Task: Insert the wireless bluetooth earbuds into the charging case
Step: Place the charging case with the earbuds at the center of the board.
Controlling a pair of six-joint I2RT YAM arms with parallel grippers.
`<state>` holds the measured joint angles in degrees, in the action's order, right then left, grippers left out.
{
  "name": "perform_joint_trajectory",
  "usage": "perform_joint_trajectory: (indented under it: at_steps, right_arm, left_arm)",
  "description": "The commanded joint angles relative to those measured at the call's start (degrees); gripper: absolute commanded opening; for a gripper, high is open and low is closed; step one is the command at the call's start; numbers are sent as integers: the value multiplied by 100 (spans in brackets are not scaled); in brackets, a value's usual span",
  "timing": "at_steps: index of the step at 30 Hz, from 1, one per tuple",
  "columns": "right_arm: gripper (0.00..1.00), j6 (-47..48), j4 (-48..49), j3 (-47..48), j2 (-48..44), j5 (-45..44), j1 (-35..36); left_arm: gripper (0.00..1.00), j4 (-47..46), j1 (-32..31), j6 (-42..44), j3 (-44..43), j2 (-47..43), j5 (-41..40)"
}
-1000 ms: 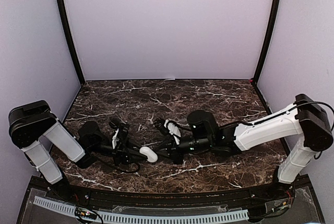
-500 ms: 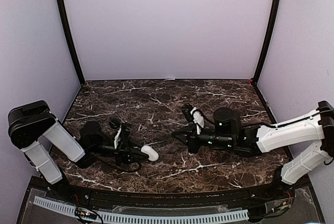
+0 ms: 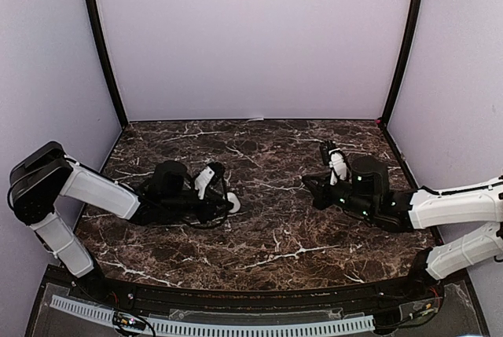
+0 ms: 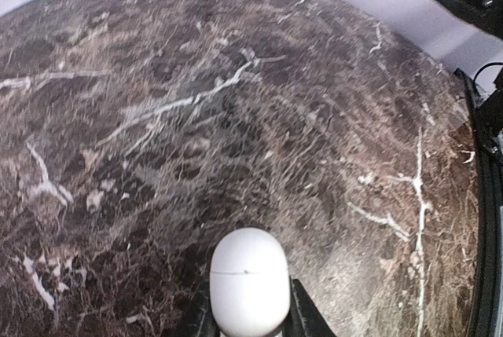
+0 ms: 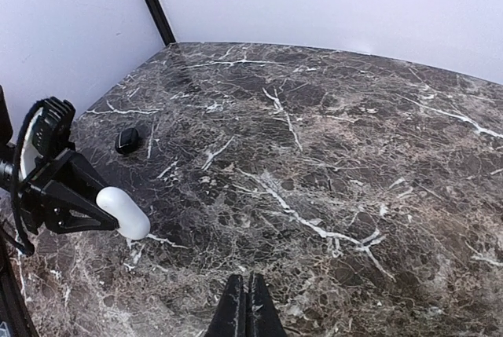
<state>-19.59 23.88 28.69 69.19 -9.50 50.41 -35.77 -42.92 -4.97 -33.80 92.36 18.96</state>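
Observation:
The robot's left gripper will next lower the charging case it holds onto the bare marble directly below it and release, because the case still hangs just above the table.
My left gripper (image 3: 225, 200) is shut on a white oval charging case (image 3: 231, 204) with its lid down. In the left wrist view the case (image 4: 249, 280) stands out from between the black fingers (image 4: 302, 323), with the lid seam showing, just above the marble. The right wrist view shows the case (image 5: 123, 212) at the left. Behind it a small glossy black rounded piece (image 5: 127, 140) lies on the table; it looks like another charging case. My right gripper (image 5: 250, 290) is shut and holds nothing. It is well right of the case (image 3: 306, 183).
The dark marble table (image 3: 259, 156) is closed in by pale walls and black corner posts (image 3: 102, 46). A black rail (image 4: 491, 195) runs along the table's near edge. Bare marble (image 3: 267, 195) lies between the two grippers.
My right arm has drawn back to the right, away from the case. My left gripper has carried the case away from the near edge and slightly right.

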Motion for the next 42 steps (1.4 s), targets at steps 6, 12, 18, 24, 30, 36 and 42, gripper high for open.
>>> perform_joint_trajectory:
  at_steps: [6, 12, 18, 24, 30, 36, 42]
  right_arm:
    - [0, 120, -384, -64, -150, -487, -85]
    - [0, 175, -373, -144, -242, -518, -98]
    - [0, 263, -483, -130, -302, -537, -100]
    - [2, 426, -641, -172, -587, -847, -107]
    - [38, 706, -935, -104, -787, -1461, -128]
    - [99, 793, -1195, 23, -863, -2734, -172]
    - [94, 1193, -763, 28, -869, -3582, -779]
  left_arm:
    - [17, 2281, -6, -736, -1215, 676, -340]
    - [24, 2426, 3, -968, -1451, 823, -269]
    - [82, 2688, 3, -1098, -1520, 702, -589]
    - [99, 2742, 2, -1089, -1263, -66, -946]
    - [99, 2580, 10, -1019, -651, -1210, -1888]
    - [99, 1770, 629, -889, 391, -2786, -2676]
    - [99, 433, 1274, -188, 1790, -4446, -4102]
